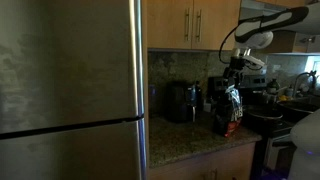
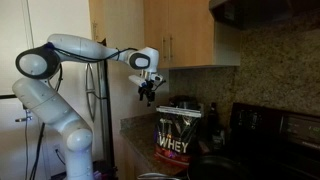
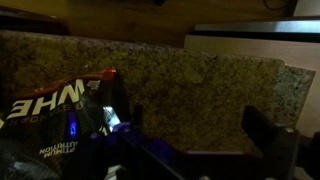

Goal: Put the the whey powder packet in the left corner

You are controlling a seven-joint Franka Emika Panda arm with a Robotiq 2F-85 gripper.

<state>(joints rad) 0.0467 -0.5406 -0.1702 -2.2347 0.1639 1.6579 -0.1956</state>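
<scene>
I should next move my gripper toward the packet, to the left in the wrist view beside my open fingers, then turn and lower onto its top edge [image 1: 232,90].
The whey powder packet [image 1: 230,112] stands upright on the granite counter, dark and glossy with red-orange marking low down. In an exterior view [image 2: 172,140] it shows white "WHEY" lettering. The wrist view shows its top at the left edge [image 3: 55,105]. My gripper [image 1: 237,70] hangs a little above the packet's top, apart from it, also seen in an exterior view [image 2: 147,93]. In the wrist view its jaws [image 3: 195,130] are open and empty over bare granite. The left corner [image 1: 158,118] is the nook between the fridge side and the backsplash.
The steel fridge [image 1: 70,90] fills the left. A black air fryer [image 1: 181,102] stands between the corner and the packet, with a dark bottle [image 1: 215,95] beside it. A stove with pans [image 1: 270,118] lies to the right. Wooden cabinets [image 1: 195,22] hang overhead.
</scene>
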